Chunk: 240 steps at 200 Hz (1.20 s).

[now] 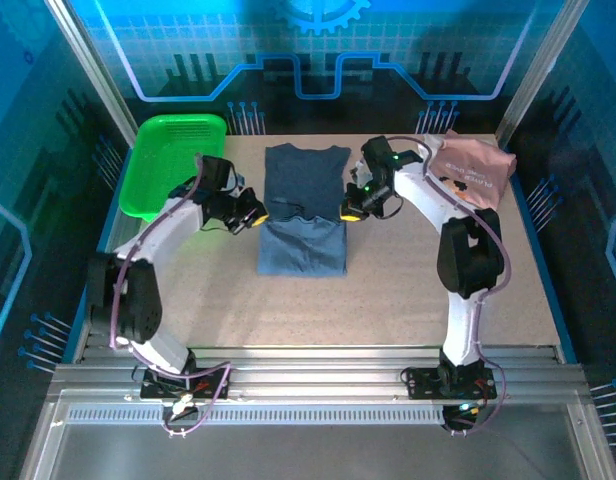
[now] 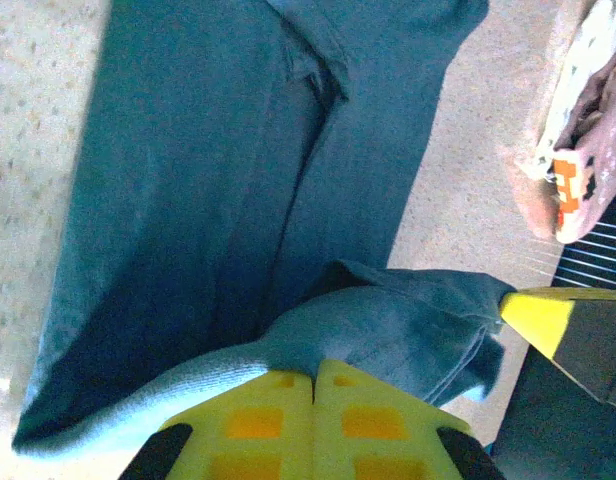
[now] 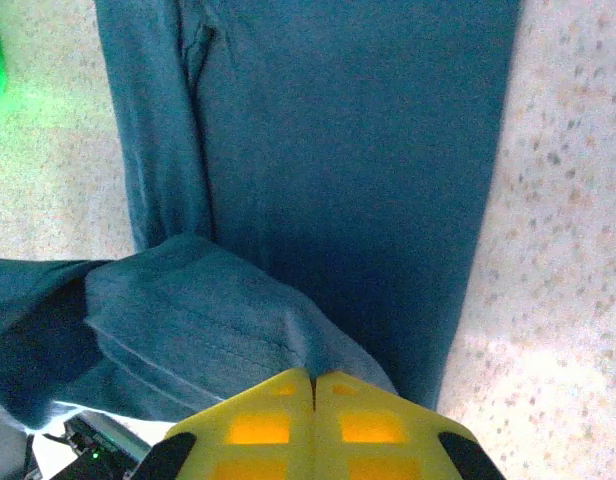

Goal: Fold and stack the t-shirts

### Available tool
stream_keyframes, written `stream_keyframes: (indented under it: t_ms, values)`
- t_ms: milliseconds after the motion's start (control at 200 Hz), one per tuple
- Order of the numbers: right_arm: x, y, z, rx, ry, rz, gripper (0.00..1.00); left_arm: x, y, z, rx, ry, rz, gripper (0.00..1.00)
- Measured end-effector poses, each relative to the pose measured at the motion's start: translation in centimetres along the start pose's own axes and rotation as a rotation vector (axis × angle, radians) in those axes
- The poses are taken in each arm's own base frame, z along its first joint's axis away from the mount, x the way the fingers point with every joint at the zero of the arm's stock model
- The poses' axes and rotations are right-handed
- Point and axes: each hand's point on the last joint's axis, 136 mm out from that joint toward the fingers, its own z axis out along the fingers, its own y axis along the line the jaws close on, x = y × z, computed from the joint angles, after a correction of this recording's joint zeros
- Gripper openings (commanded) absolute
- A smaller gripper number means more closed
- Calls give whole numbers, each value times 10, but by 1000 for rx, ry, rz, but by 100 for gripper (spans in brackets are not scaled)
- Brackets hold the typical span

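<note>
The hem that my left gripper holds still hangs lifted above the body of the shirt, so this gripper should next move outward and down to the shirt's basket-side edge (image 1: 271,199) (image 2: 118,100) and let go.
The slate-blue t-shirt (image 1: 305,205) lies lengthwise in the middle of the table, sleeves folded in, its near hem lifted and doubled back across the middle. My left gripper (image 1: 254,215) is shut on the hem's left corner (image 2: 388,330). My right gripper (image 1: 350,211) is shut on the hem's right corner (image 3: 238,330). Both sets of yellow fingers (image 2: 313,410) (image 3: 313,415) pinch cloth with no gap. The pink t-shirt (image 1: 471,168) with its small print lies crumpled at the back right, also seen in the left wrist view as a pink heap (image 2: 588,120).
A bright green mesh basket (image 1: 173,160) stands at the back left beside the left arm. Bare speckled tabletop (image 1: 388,290) stretches in front of the blue shirt and to both sides. Cage walls surround the table.
</note>
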Motion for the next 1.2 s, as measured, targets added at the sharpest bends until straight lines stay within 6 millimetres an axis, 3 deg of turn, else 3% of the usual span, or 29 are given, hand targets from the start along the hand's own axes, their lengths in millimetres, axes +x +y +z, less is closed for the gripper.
stream_keyframes:
  t_ms: [320, 365, 480, 545, 645, 815, 900, 950, 1031, 1126, 1201]
  values:
    - [-37, -21, 39, 25, 45, 36, 0, -42, 19, 45, -41, 38, -20, 0]
    - [-42, -26, 44, 30, 51, 47, 0, -49, 19, 53, -39, 46, -23, 7]
    - [-58, -38, 56, 32, 53, 85, 20, -62, 21, 74, -34, 73, -37, 30]
    - [-69, -41, 61, 17, 47, 111, 39, -70, 22, 84, -32, 83, -44, 43]
    - [-95, -36, 60, -58, 8, 158, 54, -85, 14, 87, -14, 73, -54, 57]
    - [-133, -16, 25, -171, -104, 165, 62, -124, -27, 53, 69, -29, -19, 72]
    - [-133, -7, 1, -187, -140, 139, 66, -130, -39, 24, 97, -77, -4, 76]
    - [-124, -3, -14, -182, -147, 122, 72, -128, -47, 2, 115, -106, 8, 77]
    - [-92, 4, -42, -171, -155, 82, 78, -113, -53, -34, 132, -150, 31, 81]
    - [-45, 7, -68, -173, -165, 37, 81, -77, -53, -73, 156, -181, 57, 85]
    - [-6, 4, -75, -179, -154, 16, 81, -44, -44, -87, 169, -175, 70, 85]
